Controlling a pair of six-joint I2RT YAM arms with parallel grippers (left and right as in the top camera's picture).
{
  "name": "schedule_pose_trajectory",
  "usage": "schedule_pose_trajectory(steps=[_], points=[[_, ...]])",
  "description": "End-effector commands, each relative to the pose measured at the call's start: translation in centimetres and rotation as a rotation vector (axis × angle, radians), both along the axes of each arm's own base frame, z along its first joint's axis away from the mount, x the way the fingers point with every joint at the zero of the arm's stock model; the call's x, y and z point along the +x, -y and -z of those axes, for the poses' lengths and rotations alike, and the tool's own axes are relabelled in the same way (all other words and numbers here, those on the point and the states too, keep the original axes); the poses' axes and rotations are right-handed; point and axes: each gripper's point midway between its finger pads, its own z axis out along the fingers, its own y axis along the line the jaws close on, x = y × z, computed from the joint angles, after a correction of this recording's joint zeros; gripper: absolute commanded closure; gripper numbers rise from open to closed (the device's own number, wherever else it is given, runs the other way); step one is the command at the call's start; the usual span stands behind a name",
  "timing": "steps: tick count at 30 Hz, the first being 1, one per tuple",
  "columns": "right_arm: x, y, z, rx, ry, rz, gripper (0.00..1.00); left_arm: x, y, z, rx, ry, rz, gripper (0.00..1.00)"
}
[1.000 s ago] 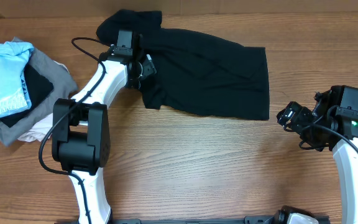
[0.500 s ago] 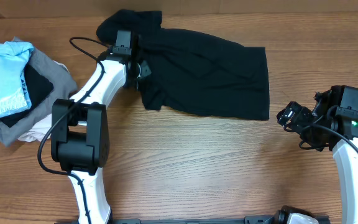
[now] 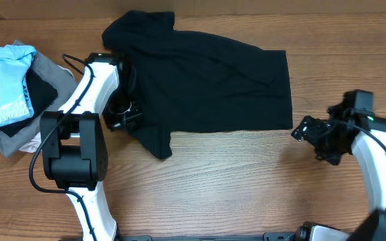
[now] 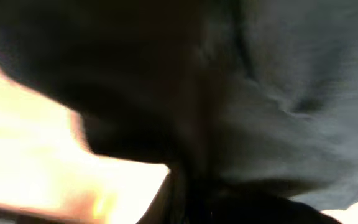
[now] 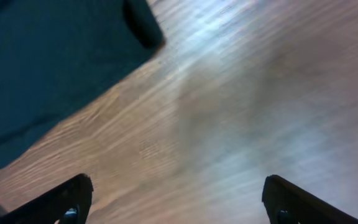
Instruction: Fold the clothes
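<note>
My open fingertips are still over bare wood. I will move my right gripper to the left in the overhead view and lower it onto the garment's nearest corner [image 3: 286, 124] [image 5: 146, 45].
A black garment [image 3: 213, 80] lies spread across the back of the wooden table [image 3: 233, 181]. My left gripper [image 3: 121, 119] is at its left edge, shut on the fabric, and a flap hangs down toward the front beside it. Blurred dark cloth [image 4: 278, 74] fills the left wrist view and hides the jaws. My right gripper [image 3: 299, 132] hovers just off the garment's front right corner, open. In the right wrist view its fingertips [image 5: 73, 190] stand wide apart over bare wood, with the black garment [image 5: 48, 62] at the upper left.
A pile of clothes [image 3: 12, 94] sits at the table's left edge: a light blue printed shirt on top of grey, black and pale pieces. Bare wood covers the front half of the table.
My left gripper has shut on the garment's left edge and dragged it toward the front, pulling a flap down. My right arm has moved left toward the garment's front right corner.
</note>
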Motion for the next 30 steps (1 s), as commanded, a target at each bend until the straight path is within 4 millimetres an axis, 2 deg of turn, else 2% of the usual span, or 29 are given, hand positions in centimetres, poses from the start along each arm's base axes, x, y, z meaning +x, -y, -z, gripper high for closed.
schedule_pose_trajectory(steps=[1, 6, 14, 23, 26, 29, 30], points=[[1.9, -1.8, 0.8, 0.027, 0.022, -0.054, 0.11, -0.9, -1.1, -1.4, 0.029, -0.016, 0.069, 0.96], [4.4, -2.7, 1.9, 0.024, 0.059, -0.008, 0.16, -1.9, -1.5, -1.3, 0.048, -0.055, 0.076, 0.96], [4.8, -3.0, 4.5, 0.027, 0.001, 0.009, 0.21, -1.5, -1.5, -1.1, 0.047, -0.039, 0.076, 0.96], [7.1, -2.8, 6.7, 0.026, 0.047, 0.007, 0.32, -1.5, -1.5, -1.1, 0.047, -0.038, 0.076, 0.96], [8.0, -2.7, 7.0, 0.023, 0.074, 0.007, 0.42, -1.5, -1.4, -1.1, 0.044, -0.038, 0.075, 0.94], [8.7, -2.6, 7.1, 0.017, 0.100, 0.007, 0.70, -1.5, -1.4, -1.1, 0.044, -0.038, 0.075, 0.94], [8.6, -2.6, 7.1, 0.018, 0.095, 0.007, 0.83, -1.5, -1.4, -1.1, 0.044, -0.038, 0.075, 0.95]])
